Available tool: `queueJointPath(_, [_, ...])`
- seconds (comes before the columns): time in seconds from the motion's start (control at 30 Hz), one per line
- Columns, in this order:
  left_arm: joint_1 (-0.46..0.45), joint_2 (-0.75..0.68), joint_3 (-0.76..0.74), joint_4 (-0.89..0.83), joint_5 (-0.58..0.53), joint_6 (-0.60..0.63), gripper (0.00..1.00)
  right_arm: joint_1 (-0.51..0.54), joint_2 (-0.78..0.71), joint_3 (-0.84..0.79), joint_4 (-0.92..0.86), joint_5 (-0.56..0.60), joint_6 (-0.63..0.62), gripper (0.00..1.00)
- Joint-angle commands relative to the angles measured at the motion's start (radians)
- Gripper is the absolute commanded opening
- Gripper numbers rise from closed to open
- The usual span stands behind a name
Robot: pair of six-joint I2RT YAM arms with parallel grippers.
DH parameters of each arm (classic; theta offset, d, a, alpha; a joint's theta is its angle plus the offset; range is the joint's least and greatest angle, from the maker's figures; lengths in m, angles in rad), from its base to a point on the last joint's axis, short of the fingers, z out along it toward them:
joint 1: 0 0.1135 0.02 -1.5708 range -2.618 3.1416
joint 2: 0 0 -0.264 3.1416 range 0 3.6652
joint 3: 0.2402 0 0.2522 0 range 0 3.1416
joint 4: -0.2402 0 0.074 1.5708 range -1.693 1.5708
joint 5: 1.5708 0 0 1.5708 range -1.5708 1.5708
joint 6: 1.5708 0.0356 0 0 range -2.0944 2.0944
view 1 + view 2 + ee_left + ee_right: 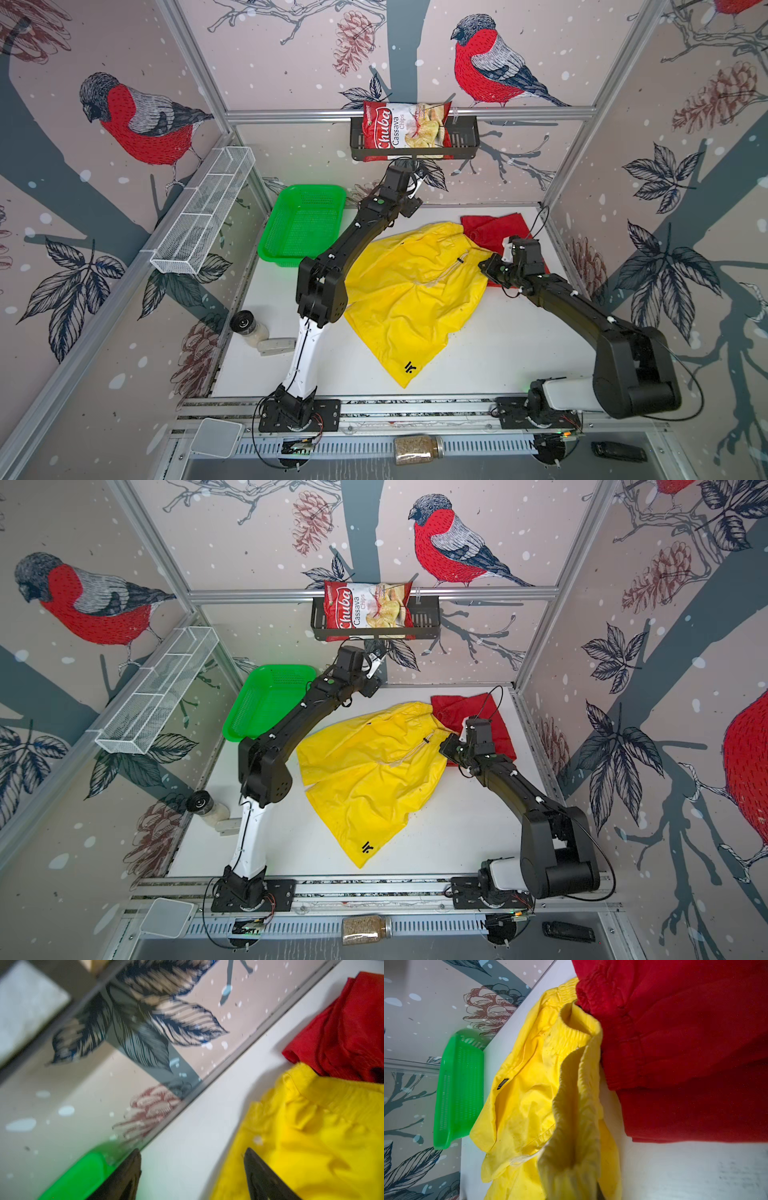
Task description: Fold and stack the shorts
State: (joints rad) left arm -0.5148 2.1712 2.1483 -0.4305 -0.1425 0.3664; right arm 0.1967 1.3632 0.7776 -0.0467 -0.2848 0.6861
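I should pull my right gripper back toward the base next, away from the red shorts (494, 228), and release the yellow shorts' elastic waistband: bare tabletop lies behind the gripper.
The yellow shorts (415, 299) (374, 779) lie spread and rumpled mid-table, black logo toward the front. Their waistband is lifted at the right, where my right gripper (487, 266) (446, 744) is shut on it. In the right wrist view the gathered elastic (575, 1105) runs down into the jaws and hides them. The red shorts (494, 228) (469, 717) (685, 1053) lie flat at the back right, partly under the yellow waist. My left gripper (192, 1153) (415, 187) hangs open and empty above the table near the back wall, beside the yellow cloth (311, 1136).
A green mesh basket (303, 224) (266, 700) (458, 1088) stands at the back left. A chips bag sits in a black wall rack (461, 141), and a white wire shelf (203, 212) hangs on the left wall. A jar (249, 328) stands upright at the table's left edge.
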Motion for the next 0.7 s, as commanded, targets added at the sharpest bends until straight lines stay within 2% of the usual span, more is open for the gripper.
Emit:
queueJointPath(0.0, [0.000,-0.200,-0.245,-0.049,-0.007,-0.191,0.74,0.028,-0.042,-0.032,0.018,0.047,0.046,0.00])
queueJointPath(0.17, [0.000,-0.546,-0.819,0.104,0.054,-0.408,0.69,0.104,-0.128,-0.110,0.022,0.109,0.125,0.00])
queueJointPath(0.33, [0.001,-0.744,-1.204,0.282,0.153,-0.698,0.63,0.163,-0.204,-0.201,0.047,0.180,0.233,0.00])
queueJointPath(0.4, [0.001,-0.783,-1.290,0.293,0.159,-0.809,0.60,0.194,-0.230,-0.226,0.045,0.215,0.275,0.00])
queueJointPath(0.5, [0.001,-0.805,-1.384,0.283,0.112,-0.923,0.56,0.244,-0.266,-0.278,0.059,0.252,0.356,0.00])
queueJointPath(0.67, [0.025,-0.738,-1.405,0.203,0.058,-0.949,0.55,0.297,-0.323,-0.348,0.050,0.286,0.451,0.03])
